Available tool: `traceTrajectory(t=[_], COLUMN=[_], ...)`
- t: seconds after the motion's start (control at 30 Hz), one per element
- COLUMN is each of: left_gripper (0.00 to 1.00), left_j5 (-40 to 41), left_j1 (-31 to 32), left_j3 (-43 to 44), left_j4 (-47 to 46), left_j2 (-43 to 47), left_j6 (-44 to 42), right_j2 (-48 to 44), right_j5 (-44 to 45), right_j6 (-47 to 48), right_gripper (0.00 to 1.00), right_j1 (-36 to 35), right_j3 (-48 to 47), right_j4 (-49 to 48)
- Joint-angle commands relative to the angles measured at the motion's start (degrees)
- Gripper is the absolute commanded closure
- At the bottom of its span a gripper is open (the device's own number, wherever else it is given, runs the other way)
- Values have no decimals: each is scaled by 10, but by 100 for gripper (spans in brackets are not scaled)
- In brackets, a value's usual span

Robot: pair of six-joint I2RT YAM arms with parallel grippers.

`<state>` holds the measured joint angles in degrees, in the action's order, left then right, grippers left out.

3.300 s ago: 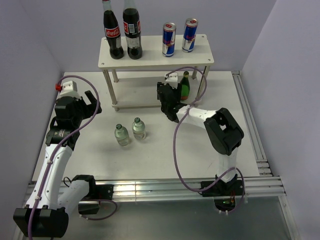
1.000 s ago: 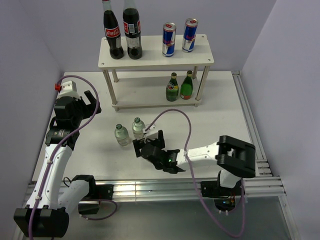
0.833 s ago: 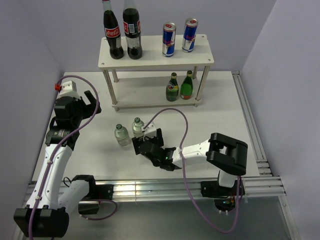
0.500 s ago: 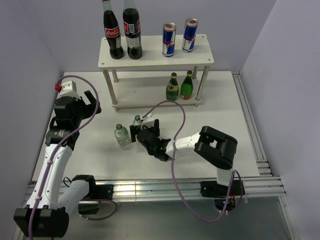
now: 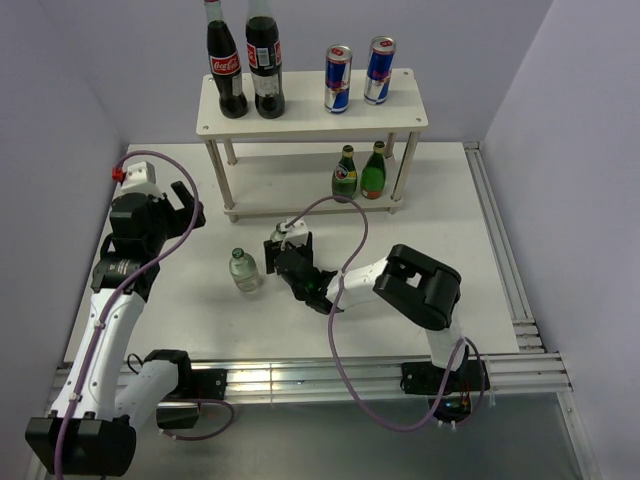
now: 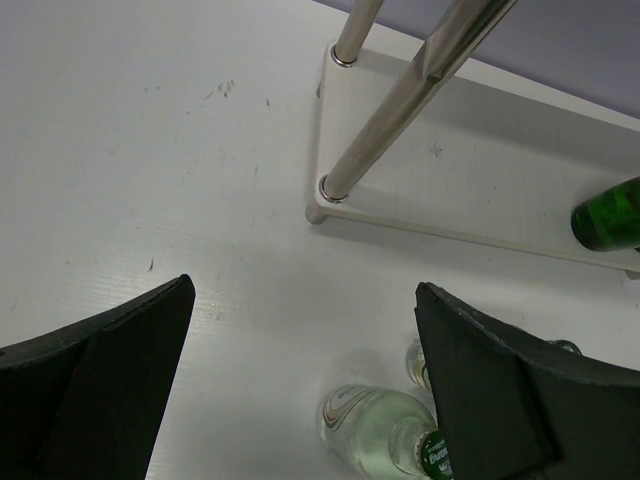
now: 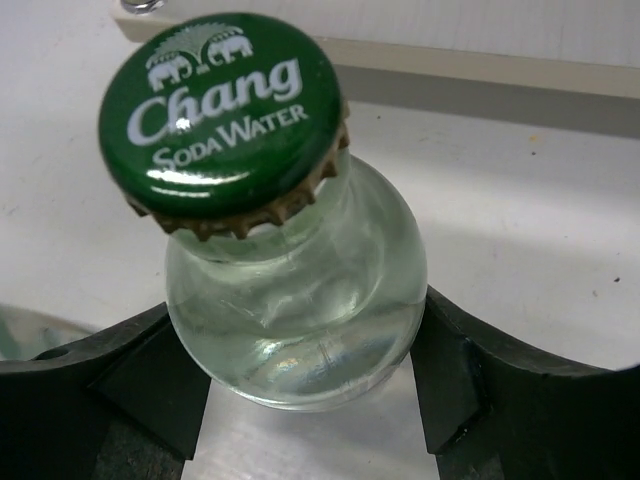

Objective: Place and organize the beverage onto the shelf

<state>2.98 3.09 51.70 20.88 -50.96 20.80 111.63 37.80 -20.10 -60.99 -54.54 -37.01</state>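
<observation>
The clear bottle is free and stands on the tabletop, so I should move my left gripper down and to the right in the top view, around the bottle's body.
The shelf point(image 5: 305, 108) carries two blue-and-silver cans point(image 5: 337, 80) on its top board and two green bottles point(image 5: 346, 176) on its lower board. Two clear bottles stand on the table. One point(image 5: 243, 270) stands free, and also shows in the left wrist view point(image 6: 380, 432). My right gripper point(image 5: 287, 251) is shut on the other clear bottle point(image 7: 300, 300) below its green cap point(image 7: 220, 110), with both fingers against the glass. My left gripper point(image 5: 180, 205) is open and empty, up and left of the bottles point(image 6: 305, 400).
Two tall cola bottles point(image 5: 247, 62) stand on the left of the top board. A shelf leg point(image 6: 400, 110) and the lower board point(image 6: 480, 180) lie ahead of my left gripper. The lower board's front edge point(image 7: 450, 45) is just beyond the held bottle.
My right arm left the shelf's lower board, where both green bottles now stand, swung to the table front, then moved down onto the right clear bottle. The left arm has not moved.
</observation>
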Motion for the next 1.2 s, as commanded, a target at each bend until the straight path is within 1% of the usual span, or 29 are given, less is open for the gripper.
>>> traceTrajectory(t=[0.0,0.03,0.07,0.1,0.13,0.17,0.2,0.23,0.27,0.3,0.33,0.37,0.4,0.53,0.6,0.67,0.73,0.8,0.93,1.07,1.17], left_gripper=[1,1,1,1,1,1,1,1,1,1,1,1,0,1,1,1,0,1,1,1,1], left_j5=[37,62,85,137,164,192,227,288,321,346,388,404,418,476,505,526,535,537,539,553,566], left_j1=[30,44,81,103,128,181,209,239,295,322,347,387,404,477,495,523,537,552,561,561,561], left_j3=[30,37,38,39,38,36,32,20,10,0,-22,-33,-41,-77,-85,-98,-121,-141,-193,-216,-221], left_j4=[-7,-6,-6,-5,-5,-2,0,2,2,0,-2,-1,2,32,43,61,51,28,-21,-58,-99], left_j2=[14,17,21,23,22,20,20,20,22,31,36,46,51,54,46,32,26,17,-10,-70,-115], left_j6=[24,37,43,49,63,70,77,98,109,120,143,156,180,234,253,295,321,341,361,380,374], right_j2=[13,13,11,8,-4,-10,-17,-31,-38,-45,-58,-64,-70,-96,-102,-111,-120,-125,-141,-157,-168], right_j5=[0,-3,1,1,1,5,8,11,18,21,24,29,32,38,39,39,42,43,48,51,55], right_j6=[3,4,2,0,-2,-3,-4,-3,-2,-4,-5,-4,-6,-18,-27,-30,-37,-40,-43,-48,-51], right_gripper=[68,84,92,97,100,100,100,100,100,100,100,100,100,100,100,100,100,100,100,100,100], right_j1=[16,18,19,21,24,25,25,25,25,25,25,25,25,26,26,26,26,26,26,26,26], right_j3=[-10,-11,-7,-3,3,15,22,28,39,45,51,62,66,89,96,106,114,120,129,137,145], right_j4=[-41,-39,-37,-36,-38,-38,-38,-36,-34,-32,-32,-31,-31,-25,-23,-19,-16,-17,-6,2,5])
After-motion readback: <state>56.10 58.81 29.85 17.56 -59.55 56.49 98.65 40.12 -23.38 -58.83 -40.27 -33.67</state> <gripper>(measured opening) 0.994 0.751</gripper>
